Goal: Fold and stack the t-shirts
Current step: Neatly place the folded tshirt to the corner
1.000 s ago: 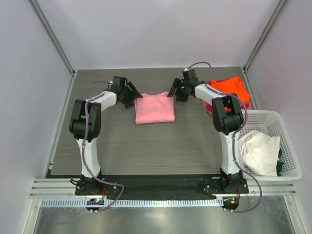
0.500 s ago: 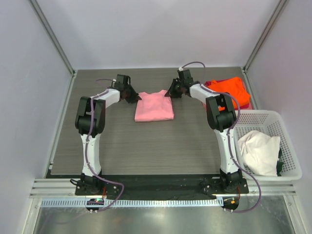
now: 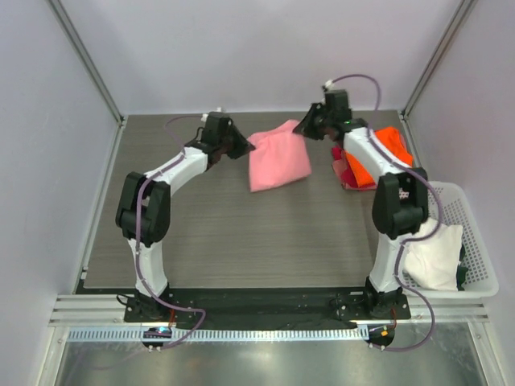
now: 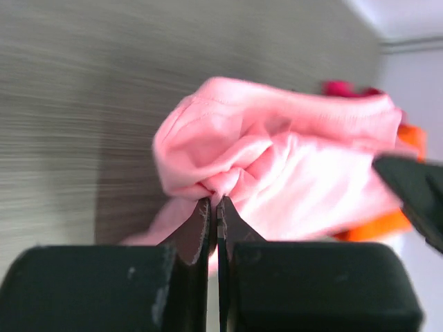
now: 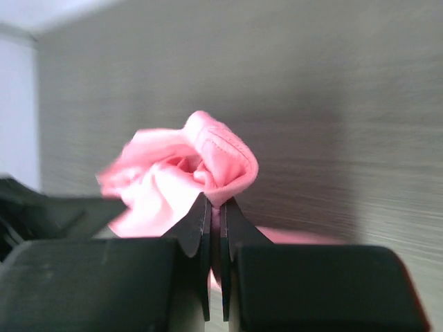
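Next, my right gripper rises toward the right in the top view, then moves down over the orange t-shirt's far corner [image 3: 392, 136] and lets go, since the stack lies there.
The folded light pink t-shirt [image 3: 278, 155] hangs above the table's far middle, held at its two far corners. My left gripper [image 3: 246, 145] is shut on its left corner, and the cloth [image 4: 277, 166] bunches right at the jaw tips. My right gripper [image 3: 304, 127] is shut on the right corner, with pink cloth [image 5: 201, 173] pinched between its jaws. The bright orange t-shirt [image 3: 378, 153] lies folded at the far right on top of the magenta-red t-shirt [image 3: 344, 178]. The cream-white t-shirt [image 3: 426, 249] lies crumpled in the basket.
A white plastic lattice basket [image 3: 471, 201] stands at the right edge of the table, beside the right arm. Grey walls and metal frame posts [image 3: 84, 60] enclose the table on three sides.
Both grippers closed on the pink t-shirt's far corners, lifted it off the table and carried it to the right, toward the orange one. It now hangs tilted.
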### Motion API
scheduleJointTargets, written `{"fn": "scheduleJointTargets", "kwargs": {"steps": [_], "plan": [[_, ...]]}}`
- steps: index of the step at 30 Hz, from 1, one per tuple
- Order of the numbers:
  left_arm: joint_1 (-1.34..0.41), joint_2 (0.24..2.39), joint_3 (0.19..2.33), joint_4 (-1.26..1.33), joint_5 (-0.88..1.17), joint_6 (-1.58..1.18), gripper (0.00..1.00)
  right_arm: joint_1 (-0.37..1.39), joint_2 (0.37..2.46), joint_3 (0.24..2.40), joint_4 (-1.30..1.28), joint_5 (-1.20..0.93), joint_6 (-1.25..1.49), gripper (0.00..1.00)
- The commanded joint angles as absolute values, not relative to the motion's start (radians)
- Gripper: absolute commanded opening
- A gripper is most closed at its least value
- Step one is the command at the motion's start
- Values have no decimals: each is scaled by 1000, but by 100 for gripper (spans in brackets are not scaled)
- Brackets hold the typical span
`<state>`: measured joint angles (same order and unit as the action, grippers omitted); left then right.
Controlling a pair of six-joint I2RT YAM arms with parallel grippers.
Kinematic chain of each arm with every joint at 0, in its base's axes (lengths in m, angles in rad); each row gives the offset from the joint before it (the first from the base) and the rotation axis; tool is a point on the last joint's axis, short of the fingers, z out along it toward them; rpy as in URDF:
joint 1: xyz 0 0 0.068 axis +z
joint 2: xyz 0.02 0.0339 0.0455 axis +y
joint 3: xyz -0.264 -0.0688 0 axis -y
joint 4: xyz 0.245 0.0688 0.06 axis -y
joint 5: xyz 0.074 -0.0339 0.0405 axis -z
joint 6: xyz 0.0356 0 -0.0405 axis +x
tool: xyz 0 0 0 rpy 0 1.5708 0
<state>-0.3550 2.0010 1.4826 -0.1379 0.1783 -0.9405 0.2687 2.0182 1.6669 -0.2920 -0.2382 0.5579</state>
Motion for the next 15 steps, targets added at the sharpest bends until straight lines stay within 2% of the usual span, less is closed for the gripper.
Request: {"fn": "scheduleJointTargets", "kwargs": {"steps": [1,8,12,15], "plan": [[-507,1885,1540,20,123,-989,0,158,1812,1686,-334,-207,575,1],[-699,1969,1805,48,80,-1042,0,-83,1688,1785,-558,-100,568,1],[-770,2058,1945,69,80,-1058,0,-219,1638,1786,-594,-100,574,1],[-807,2130,2028,104,89,-1088,0,-259,1586,1750,-604,-68,549,1]]}}
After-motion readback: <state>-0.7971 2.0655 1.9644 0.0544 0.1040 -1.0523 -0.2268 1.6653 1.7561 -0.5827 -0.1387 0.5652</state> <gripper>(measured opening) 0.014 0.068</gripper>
